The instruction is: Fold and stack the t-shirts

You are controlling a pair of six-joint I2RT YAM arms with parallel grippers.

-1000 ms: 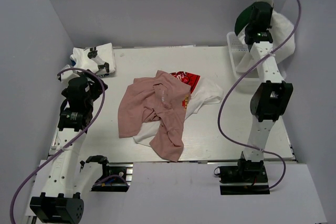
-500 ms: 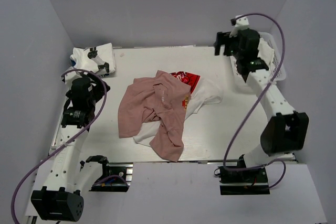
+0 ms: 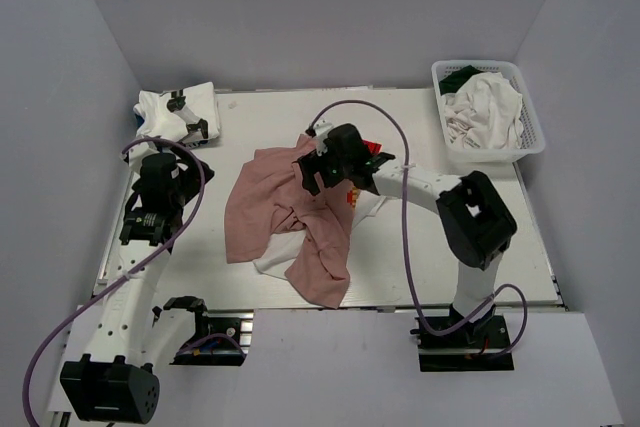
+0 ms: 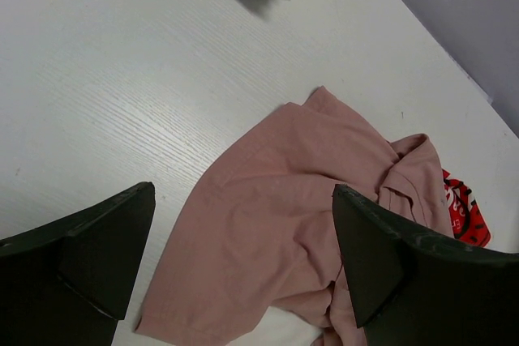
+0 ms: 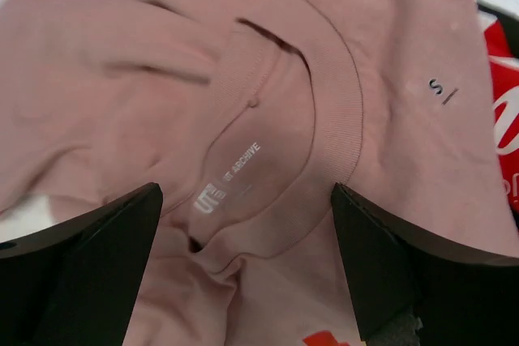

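My right gripper lowers onto the pink collar next, then closes at the neck label, since this crumpled shirt lies on top of the white one.
A dusty pink t-shirt [image 3: 290, 215] lies crumpled in the middle of the table. It lies over a white t-shirt [image 3: 392, 179] with a red print [image 3: 364, 152]. My right gripper [image 3: 312, 175] hangs open, low over the pink collar [image 5: 324, 111], with the neck label between its fingers and nothing gripped. My left gripper [image 4: 243, 192] is open above bare table at the left, facing the pink shirt [image 4: 276, 200] and apart from it. A folded white t-shirt [image 3: 180, 112] rests at the back left corner.
A white lattice basket [image 3: 532, 143] at the back right holds white cloth [image 3: 486, 107] and a bit of dark green cloth [image 3: 458, 75]. Grey walls close in the table on three sides. The left arm [image 3: 148, 222] stands along the left edge.
The right arm swung from up over the basket down to the middle, over the pink collar, and its jaws opened. The left arm barely shifted.
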